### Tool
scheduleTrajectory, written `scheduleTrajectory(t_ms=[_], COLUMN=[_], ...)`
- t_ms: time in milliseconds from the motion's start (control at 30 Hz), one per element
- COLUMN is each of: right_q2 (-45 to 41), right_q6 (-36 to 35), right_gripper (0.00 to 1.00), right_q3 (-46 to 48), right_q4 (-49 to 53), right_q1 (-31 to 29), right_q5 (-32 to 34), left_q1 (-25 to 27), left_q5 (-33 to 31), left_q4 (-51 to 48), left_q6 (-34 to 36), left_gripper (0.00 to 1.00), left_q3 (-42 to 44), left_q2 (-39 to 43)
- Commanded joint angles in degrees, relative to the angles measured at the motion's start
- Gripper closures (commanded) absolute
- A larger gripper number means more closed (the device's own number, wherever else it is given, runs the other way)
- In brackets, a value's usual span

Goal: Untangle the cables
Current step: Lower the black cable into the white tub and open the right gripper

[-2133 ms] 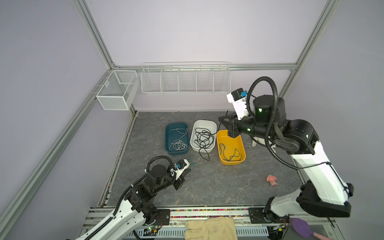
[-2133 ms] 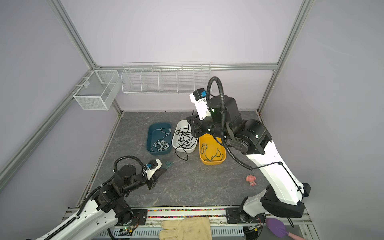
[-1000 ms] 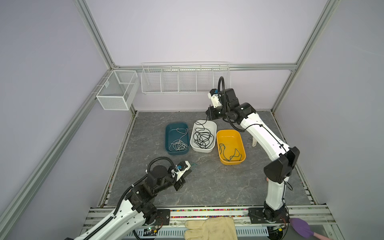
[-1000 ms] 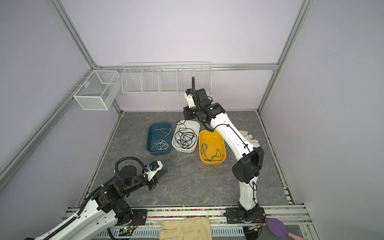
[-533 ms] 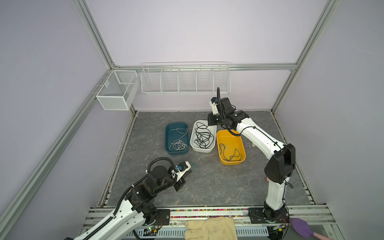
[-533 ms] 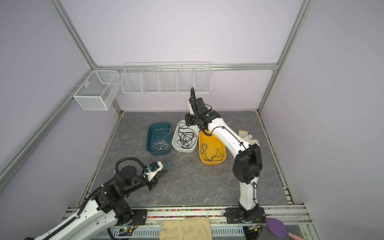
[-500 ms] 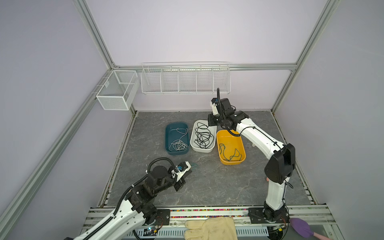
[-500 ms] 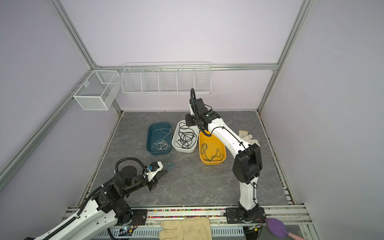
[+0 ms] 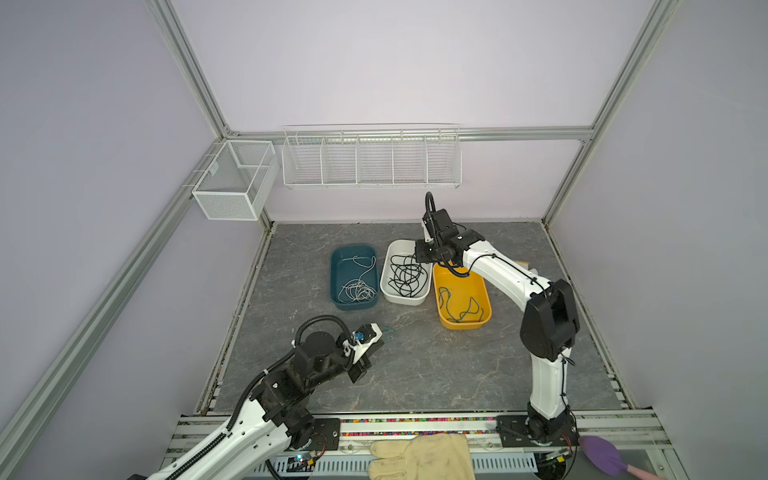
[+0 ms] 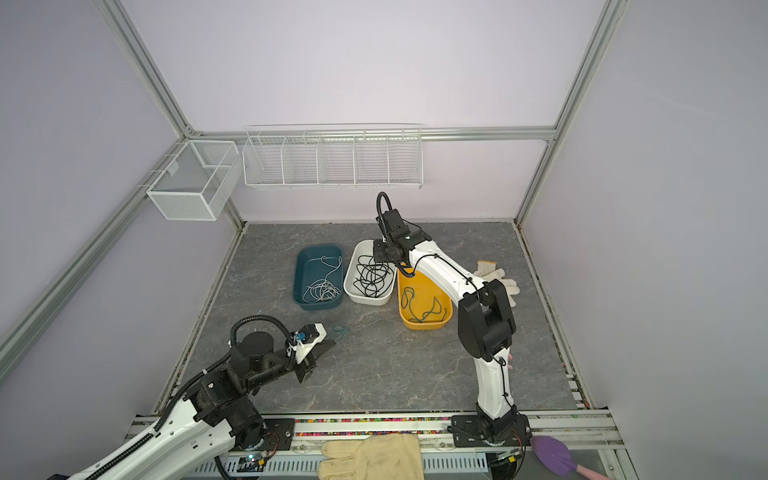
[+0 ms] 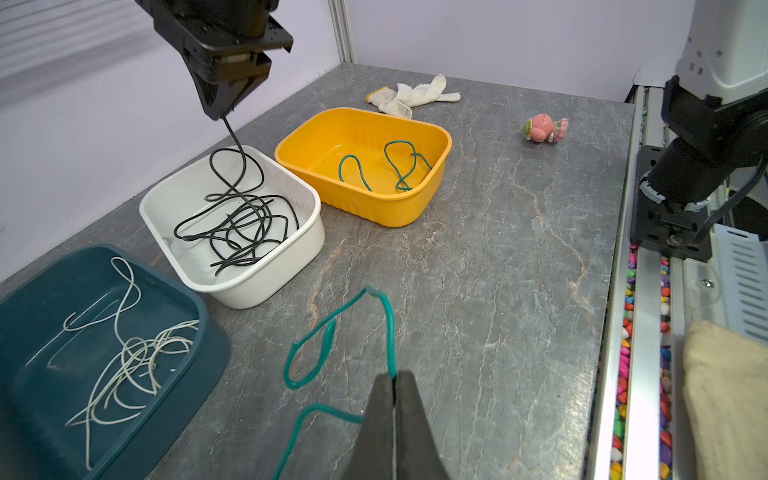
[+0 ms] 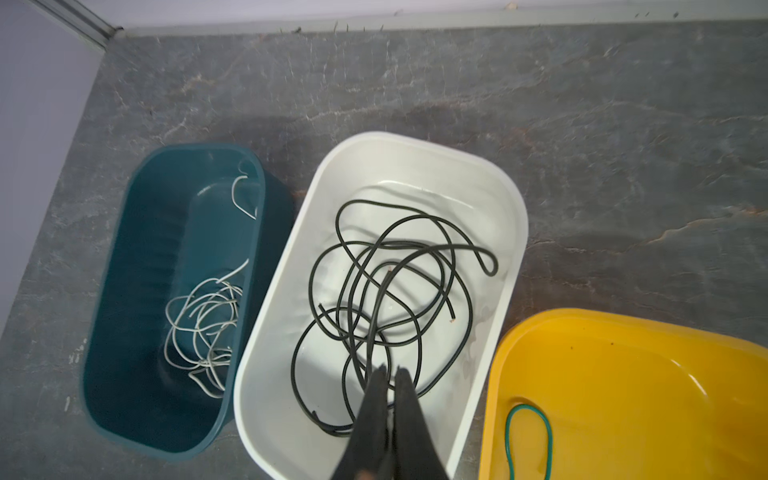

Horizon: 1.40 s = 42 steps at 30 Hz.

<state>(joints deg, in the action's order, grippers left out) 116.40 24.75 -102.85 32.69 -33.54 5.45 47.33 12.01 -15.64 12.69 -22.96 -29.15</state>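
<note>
My right gripper should next move down toward the black tangle in the white bin and let go of the black cable there, because the cable's lower length already lies among those loops.
My left gripper is shut on a teal-green cable that loops over the grey floor just ahead of it; in both top views this cable lies left of centre near the front. My right gripper hangs over the far end of the white bin, shut on a black cable that drops into the black tangle inside. White cables lie in the teal bin. Another teal-green cable lies in the yellow bin.
A white glove lies to the right of the yellow bin and a pink toy sits on the floor at the right. A big cream glove and a purple tool rest on the front rail. Wire baskets hang on the back wall.
The right arm has come down from high over the white bin's far end. The black cable that hung over that bin's back edge now lies inside. Left arm unmoved.
</note>
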Motion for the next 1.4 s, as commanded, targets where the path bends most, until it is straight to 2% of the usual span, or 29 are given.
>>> scheduleTrajectory(t_ms=[0,267,533,767,967,1367], right_q2=[2.2,6.9,12.6,14.2,12.5,7.5], right_q6=[1.2,2.3,2.2,0.7,-0.1,-1.9], right_gripper=[0.93,0.93,0.93,0.93,0.93,0.75], right_q3=[-0.2,-0.7,-4.4,-6.9,-9.3,-12.6], right_q4=[0.6,2.1,4.5,5.7,9.1,14.0], right_q1=[-0.8,-1.4,-1.6,-1.8,-2.1,-2.2], right_q5=[-2.3,-3.5,-8.1,-12.6,-10.3,-8.7], left_q1=[0.4,0.4,0.5,0.6,0.6,0.7], left_q5=[0.1,0.2,0.1,0.0,0.0,-0.1], left_q4=[0.6,0.6,0.5,0.5,0.5,0.3], left_q6=[1.1,1.2,1.4,1.5,1.5,1.6], left_gripper=[1.0,1.0,1.0,1.0,1.0,1.0], left_q3=[0.6,0.7,0.7,0.8,0.8,0.8], left_q2=[0.5,0.6,0.8,0.8,0.8,0.8])
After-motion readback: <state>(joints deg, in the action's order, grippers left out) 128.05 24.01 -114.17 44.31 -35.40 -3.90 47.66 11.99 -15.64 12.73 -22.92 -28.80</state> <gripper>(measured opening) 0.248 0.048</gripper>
